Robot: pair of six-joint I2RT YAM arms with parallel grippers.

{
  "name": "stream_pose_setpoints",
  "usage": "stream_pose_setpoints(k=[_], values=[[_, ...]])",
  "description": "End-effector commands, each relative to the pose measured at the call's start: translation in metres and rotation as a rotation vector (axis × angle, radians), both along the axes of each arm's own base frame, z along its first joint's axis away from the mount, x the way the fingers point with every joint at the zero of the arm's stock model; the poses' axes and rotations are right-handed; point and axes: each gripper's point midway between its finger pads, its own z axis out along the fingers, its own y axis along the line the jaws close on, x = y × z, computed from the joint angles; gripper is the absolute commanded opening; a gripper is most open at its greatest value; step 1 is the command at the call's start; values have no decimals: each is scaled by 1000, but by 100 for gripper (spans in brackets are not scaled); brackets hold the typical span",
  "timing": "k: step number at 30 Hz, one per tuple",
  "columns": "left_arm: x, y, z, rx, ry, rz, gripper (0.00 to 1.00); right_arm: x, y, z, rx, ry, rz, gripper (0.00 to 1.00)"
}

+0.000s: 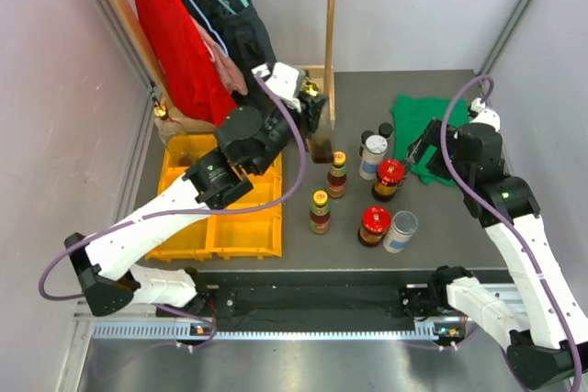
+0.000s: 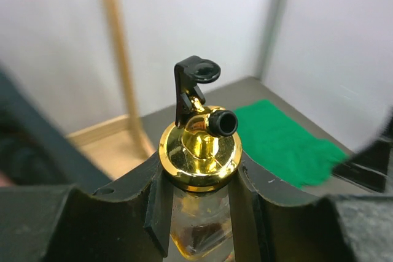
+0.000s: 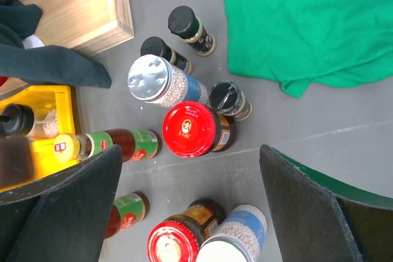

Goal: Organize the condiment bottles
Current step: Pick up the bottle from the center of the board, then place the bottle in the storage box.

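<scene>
My left gripper's bottle goes left in the top view next, then down into the tray's far corner section [image 1: 195, 147], as a matching gold-topped bottle stands there.
My left gripper [image 2: 199, 210] is shut on the neck of a tall clear bottle with a gold top [image 2: 199, 151] and a black spout. In the top view that bottle [image 1: 322, 147] hangs by the wooden post, right of the yellow tray. On the table stand two yellow-capped sauce bottles [image 1: 337, 174], two red-lidded jars [image 1: 389, 178], a silver-lidded canister [image 1: 373, 155], a white-topped canister [image 1: 401, 230] and black-capped jars [image 1: 386, 130]. My right gripper [image 3: 190, 194] hangs open above them, over a red-lidded jar [image 3: 191, 129], holding nothing.
A yellow compartment tray [image 1: 234, 227] lies at the left, with a dark-capped bottle in it [image 3: 18, 121]. A green cloth [image 1: 432, 126] lies at the back right. A wooden frame [image 1: 331, 34] with hanging clothes [image 1: 179, 34] stands behind.
</scene>
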Motion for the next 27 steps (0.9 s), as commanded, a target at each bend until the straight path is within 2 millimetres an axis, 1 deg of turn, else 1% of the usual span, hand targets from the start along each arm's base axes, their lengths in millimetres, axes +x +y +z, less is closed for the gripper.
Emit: stream_pose_setpoints(k=[1, 3, 4, 6, 7, 9, 10, 11, 13, 15, 16, 17, 19, 20, 21, 22, 23, 24, 26, 27], values=[[1, 83, 69, -175, -124, 307, 0, 5, -1, 12, 26, -50, -11, 92], [0, 99, 74, -195, -125, 367, 0, 6, 0, 11, 28, -46, -9, 92], [1, 104, 72, -186, -125, 392, 0, 7, 0, 11, 29, -45, -10, 92], [1, 123, 71, -187, -120, 477, 0, 7, 1, 10, 32, -43, -8, 92], [3, 129, 67, -183, -112, 517, 0, 8, 1, 9, 29, -40, -10, 92], [4, 151, 62, -189, -97, 633, 0, 8, 2, 8, 33, -38, -7, 92], [6, 156, 55, -177, -88, 672, 0, 8, 2, 7, 32, -37, -7, 92], [6, 171, 49, -184, -66, 750, 0, 9, 2, 7, 34, -35, -7, 92], [7, 185, 42, -190, -59, 824, 0, 9, 3, 6, 33, -33, -5, 92], [7, 208, 34, -212, -32, 928, 0, 9, 3, 6, 35, -31, -6, 92], [8, 216, 29, -215, -23, 961, 0, 9, 3, 5, 34, -30, -2, 92], [10, 229, 27, -220, -20, 1008, 0, 10, 3, 6, 34, -30, -2, 92], [9, 248, 23, -270, -8, 1060, 0, 10, 3, 6, 34, -33, -3, 92], [11, 263, 18, -254, 3, 1105, 0, 10, 3, 5, 34, -30, -4, 92], [10, 271, 18, -309, 8, 1111, 0, 10, 3, 5, 34, -30, -2, 92], [11, 277, 18, -320, 9, 1119, 0, 10, 3, 5, 34, -30, -2, 92], [12, 290, 13, -292, 17, 1158, 0, 10, 4, 4, 35, -27, -2, 92], [13, 295, 13, -327, 18, 1168, 0, 10, 4, 3, 34, -24, -2, 92], [15, 306, 9, -325, 19, 1208, 0, 11, 5, 3, 37, -23, 0, 92], [19, 308, 5, -321, 28, 1218, 0, 12, 6, 3, 41, -21, 1, 92]])
